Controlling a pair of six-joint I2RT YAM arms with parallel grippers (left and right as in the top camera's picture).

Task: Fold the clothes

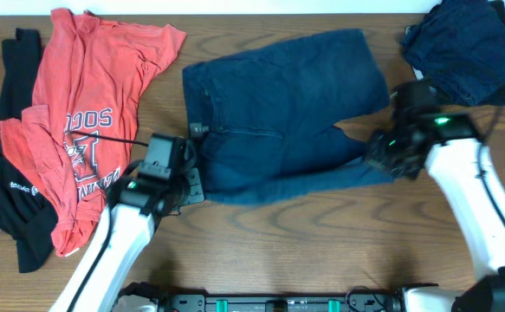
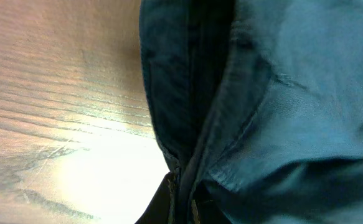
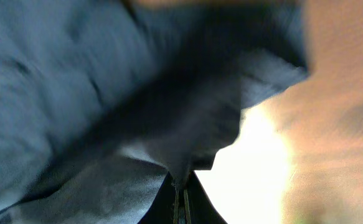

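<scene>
I should lift the shorts' waistband end in my left gripper, carry it outward and release it on the shorts' far corner (image 1: 197,81), which lies flat and uncovered.
Navy blue shorts (image 1: 278,113) lie spread across the middle of the table. My left gripper (image 1: 191,160) is shut on the waistband end at their left; in the left wrist view the dark blue cloth (image 2: 249,106) runs down into the closed jaws (image 2: 184,208). My right gripper (image 1: 382,156) is shut on the lower leg hem at the right; the right wrist view shows the shorts fabric (image 3: 106,112) pinched between its fingers (image 3: 181,205). A red T-shirt with white lettering (image 1: 83,121) lies at the left beside a black garment (image 1: 14,191).
A second dark blue garment (image 1: 473,48) is heaped at the back right corner. Bare wood table (image 1: 321,243) shows in front of the shorts, between my two arms.
</scene>
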